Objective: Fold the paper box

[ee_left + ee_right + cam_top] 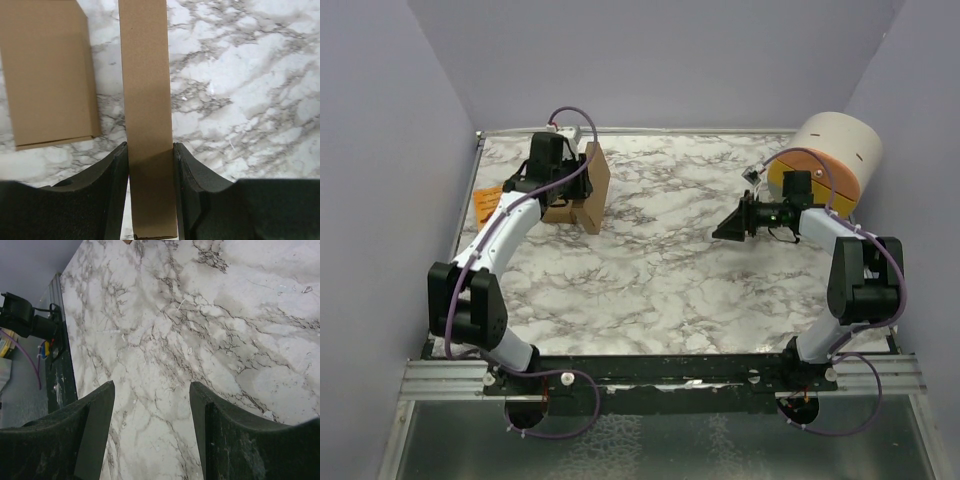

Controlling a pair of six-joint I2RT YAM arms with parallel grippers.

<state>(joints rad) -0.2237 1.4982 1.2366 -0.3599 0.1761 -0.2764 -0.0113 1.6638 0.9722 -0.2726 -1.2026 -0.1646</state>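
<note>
The paper box (147,100) stands on edge, so I will swing my left gripper to the right in the top view, tilting the box toward bare marble and releasing it.
The paper box (147,100) is a folded, shallow brown cardboard box standing on edge at the table's back left. Its wide face (597,183) shows from above, its thin side in the left wrist view. My left gripper (150,147) is shut on that thin side, both pads pressed against the cardboard; in the top view the gripper (563,190) comes down on the box from the left. My right gripper (725,232) hovers over bare marble at the right with its jaws apart. In the right wrist view this gripper (151,390) holds nothing.
A second brown cardboard box (47,75) lies flat on the marble just left of the held one, also seen from above (563,213). An orange booklet (488,205) lies at the left edge. A cream and orange cylinder (835,155) stands back right. Purple walls enclose the table.
</note>
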